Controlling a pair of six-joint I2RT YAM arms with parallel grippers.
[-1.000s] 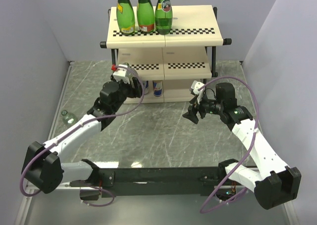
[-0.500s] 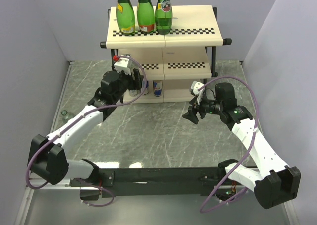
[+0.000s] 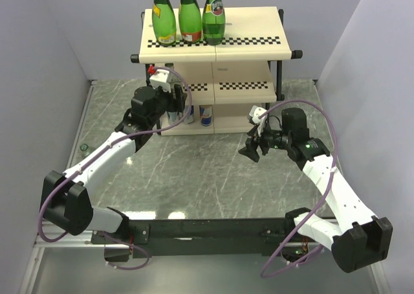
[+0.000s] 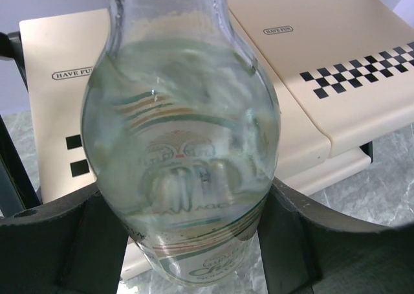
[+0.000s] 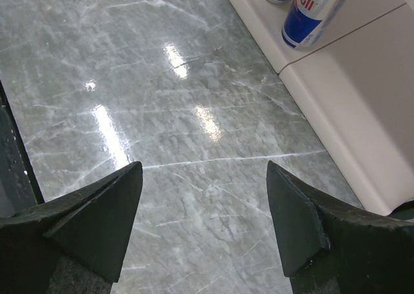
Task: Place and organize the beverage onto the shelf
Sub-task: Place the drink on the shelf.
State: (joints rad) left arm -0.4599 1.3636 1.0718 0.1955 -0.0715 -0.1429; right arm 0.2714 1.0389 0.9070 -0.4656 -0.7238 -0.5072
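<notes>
The clear glass bottle goes outward in my left gripper onto the middle board's near part next for release, because its base hangs in front of the board's edge.
The shelf (image 3: pixel 252 25) stands at the back of the table. Three green bottles (image 3: pixel 189 14) stand on its top board at the left. Three cans (image 3: pixel 206 116) stand on the bottom tier; two of them also show in the right wrist view (image 5: pixel 310 12). My left gripper (image 3: pixel 171 101) is shut on a clear glass bottle (image 4: pixel 181 145), held upright at the front left of the shelf's middle board (image 4: pixel 336 61). My right gripper (image 3: pixel 251 150) is open and empty, low over the marble table, just in front of the shelf's bottom board (image 5: pixel 362 93).
A small green-capped object (image 3: pixel 84 147) lies on the table by the left wall, mostly hidden by my left arm. Grey walls close in both sides. The shelf's black frame tubes (image 3: pixel 288 56) stick out at its sides.
My left arm has moved forward and to the right with the clear bottle, up to the shelf's left front. The right arm has not moved.
</notes>
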